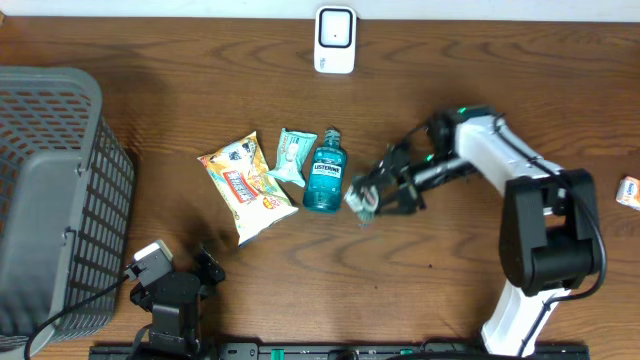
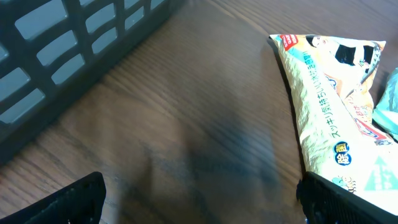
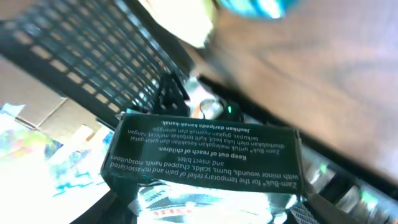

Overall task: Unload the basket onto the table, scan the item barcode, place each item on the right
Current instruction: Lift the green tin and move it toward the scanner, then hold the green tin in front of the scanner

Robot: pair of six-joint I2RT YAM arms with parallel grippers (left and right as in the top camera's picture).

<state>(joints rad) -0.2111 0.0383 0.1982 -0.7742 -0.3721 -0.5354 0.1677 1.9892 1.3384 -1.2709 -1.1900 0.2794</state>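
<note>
The right gripper should next move outward to the scanner (image 1: 335,40), then across and down, and let go, because bare wood by the orange-and-white item (image 1: 592,152) is to its right in the overhead view.
My right gripper (image 1: 378,193) is shut on a small dark green box (image 1: 360,202), held above the table just right of the blue mouthwash bottle (image 1: 324,172). In the right wrist view the box (image 3: 205,158) fills the space between the fingers, its face of white printed text turned to the camera; no barcode shows on that face. A white scanner (image 1: 335,40) stands at the table's far edge. My left gripper (image 1: 180,268) rests near the front left, open, with only bare wood between its fingertips (image 2: 71,202).
A grey mesh basket (image 1: 50,190) stands at the left. A yellow bag (image 1: 243,185) and a small teal packet (image 1: 293,155) lie beside the bottle. The bag (image 2: 329,106) lies just right of my left gripper. A small orange-and-white item (image 1: 628,192) sits at the right edge.
</note>
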